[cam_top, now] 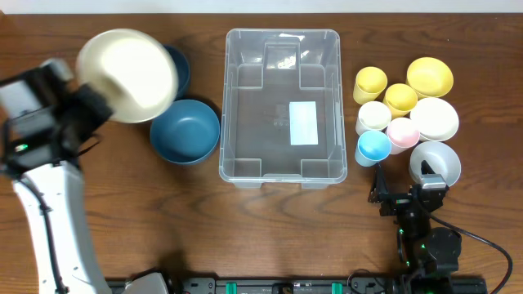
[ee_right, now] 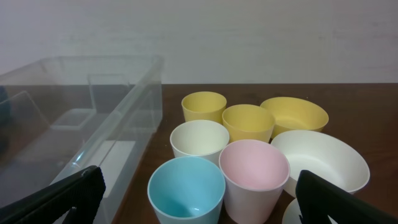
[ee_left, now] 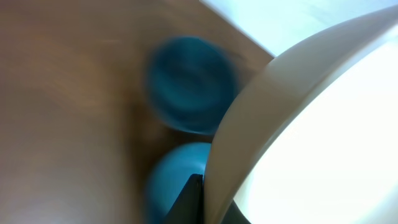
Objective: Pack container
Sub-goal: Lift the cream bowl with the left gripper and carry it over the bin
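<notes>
Next, I move my left gripper to the right in the overhead view and down into the container's far half to release the bowl, since it stands empty.
The clear plastic container stands empty in the middle of the table, a white label on its floor; its near wall also shows in the right wrist view. My left gripper is shut on the rim of a cream bowl, held up over the table's far left. That bowl fills the right part of the left wrist view. My right gripper is open at the front right, with nothing held. A light-blue cup and a pink cup stand just ahead of its jaws.
Two blue bowls sit left of the container, the far one partly under the lifted bowl. Right of the container are two yellow cups, a white cup, a yellow bowl, a white bowl and a pale grey bowl.
</notes>
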You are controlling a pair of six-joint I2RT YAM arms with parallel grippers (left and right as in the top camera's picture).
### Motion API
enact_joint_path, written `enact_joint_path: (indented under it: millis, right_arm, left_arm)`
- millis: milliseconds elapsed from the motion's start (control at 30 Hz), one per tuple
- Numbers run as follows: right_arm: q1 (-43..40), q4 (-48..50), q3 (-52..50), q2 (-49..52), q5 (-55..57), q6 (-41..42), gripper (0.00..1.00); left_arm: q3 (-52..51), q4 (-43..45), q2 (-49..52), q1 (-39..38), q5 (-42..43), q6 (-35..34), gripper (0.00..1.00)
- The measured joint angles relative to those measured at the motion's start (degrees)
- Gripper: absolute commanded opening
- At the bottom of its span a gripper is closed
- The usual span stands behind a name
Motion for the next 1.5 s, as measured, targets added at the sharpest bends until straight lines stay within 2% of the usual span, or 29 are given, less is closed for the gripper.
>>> enact_joint_path:
  millis: [233, 467, 733, 867, 1300, 1500]
  right_arm:
    - [0.0, 0.0, 0.0, 0.0, 0.0, 0.0, 0.99]
    - [0.0, 0.0, 0.0, 0.0, 0.0, 0.0, 0.99]
    - [0.0, 0.0, 0.0, 0.0, 0.0, 0.0, 0.99]
    - [0.0, 0.0, 0.0, 0.0, 0.0, 0.0, 0.99]
    - [0.0, 0.0, 0.0, 0.0, 0.0, 0.0, 0.99]
    - [0.0, 0.0, 0.0, 0.0, 0.0, 0.0, 0.99]
  left_arm:
    - [1.8, 7.3, 0.3, -17.7, 1.8, -0.7, 0.06]
    - [11.0, 6.7, 4.8, -27.6, -0.9, -1.0, 0.06]
    - [30.5, -6.1, 17.0, -31.3, -5.7, -0.2, 0.06]
    - [37.3, -8.9, 22.8, -32.3, -9.4, 1.0, 0.06]
    - [38.7, -6.2, 37.6, -37.0, -12.3, 2.7, 0.06]
    - [38.7, -5.6, 43.6, -40.5, -16.6, 3.5, 0.06]
